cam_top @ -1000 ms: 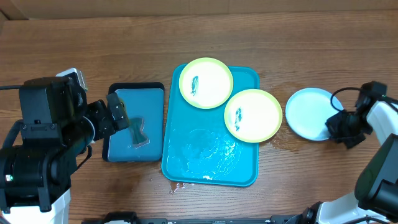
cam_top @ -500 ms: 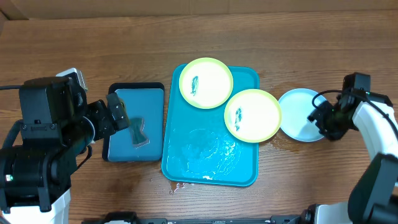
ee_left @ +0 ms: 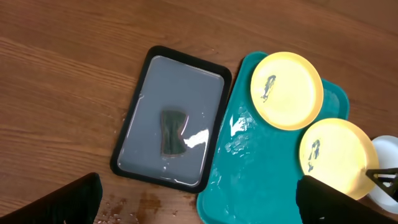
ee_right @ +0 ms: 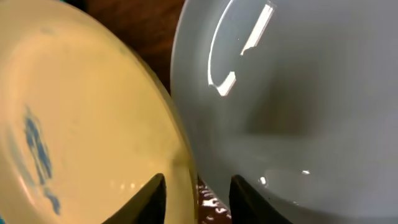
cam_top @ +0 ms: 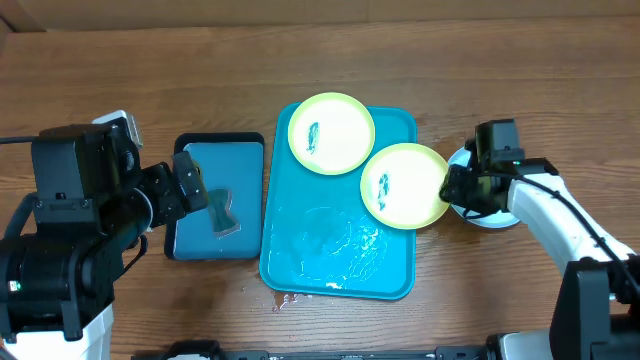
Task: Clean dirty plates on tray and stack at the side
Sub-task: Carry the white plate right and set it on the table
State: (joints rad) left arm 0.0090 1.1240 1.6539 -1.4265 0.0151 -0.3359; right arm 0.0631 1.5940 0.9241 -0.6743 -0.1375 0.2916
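The sponge's narrow middle (cam_top: 222, 212) (ee_left: 175, 134) is in the smaller tray's water, below my left gripper. I will next lower my left gripper with its wide-open fingers on both sides of it and close them where it's thinnest.
The turquoise tray (cam_top: 335, 255) lies mid-table, wet in its near half. One yellow-green plate (cam_top: 331, 133) with a teal smear sits on its far corner. A second smeared yellow-green plate (cam_top: 405, 185) overhangs its right rim. The light blue plate (cam_top: 488, 220) rests on the table right beside it, mostly under my right arm. My right gripper (cam_top: 452, 188) is open, one finger (ee_right: 152, 199) over the yellow-green plate (ee_right: 81, 124), the other over the blue plate (ee_right: 292, 93), and the yellow-green rim runs between them. My left gripper (cam_top: 190, 185) hangs wide open, holding nothing.
A smaller dark-rimmed blue tray (cam_top: 216, 160) holding water and a dark sponge (cam_top: 222, 212) sits left of the turquoise tray, below my left gripper. Water spots and crumbs mark the wood near the turquoise tray's front left corner (ee_left: 149, 202).
My right gripper has opened and swung left, from the blue plate's right edge to the yellow-green plate's right rim. The blue plate has slid a little left. The left arm is still.
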